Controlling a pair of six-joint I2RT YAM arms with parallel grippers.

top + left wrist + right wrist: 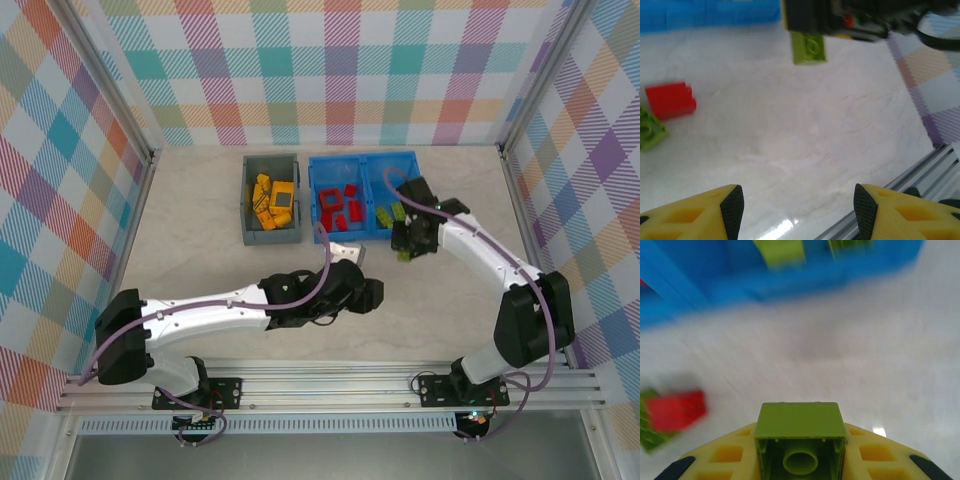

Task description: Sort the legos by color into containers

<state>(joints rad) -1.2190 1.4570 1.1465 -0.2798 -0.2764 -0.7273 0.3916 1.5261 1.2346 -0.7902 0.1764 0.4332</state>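
Note:
Next I will move my right gripper outward past the blue container's near side and release the lime green lego (404,256), as the green legos' section lies outward of the gripper.
My right gripper (800,460) is shut on a lime green lego (800,437), held a little above the table in front of the blue container (790,275). From above, that gripper (408,246) and its green lego (404,256) hang just short of the blue container's (365,232) right compartment, where other green legos (388,213) lie. Red legos (340,207) fill its left compartment. The grey container (247,200) holds yellow legos (272,203). A red lego (670,100) and a green lego (650,131) lie loose on the table. My left gripper (797,205) is open with nothing between its fingers.
The left arm (230,310) stretches low across the table's middle, its gripper (368,295) near the right arm's forearm (480,250). The metal front rail (890,200) runs well in front of the left gripper. Checked walls enclose the table on three sides.

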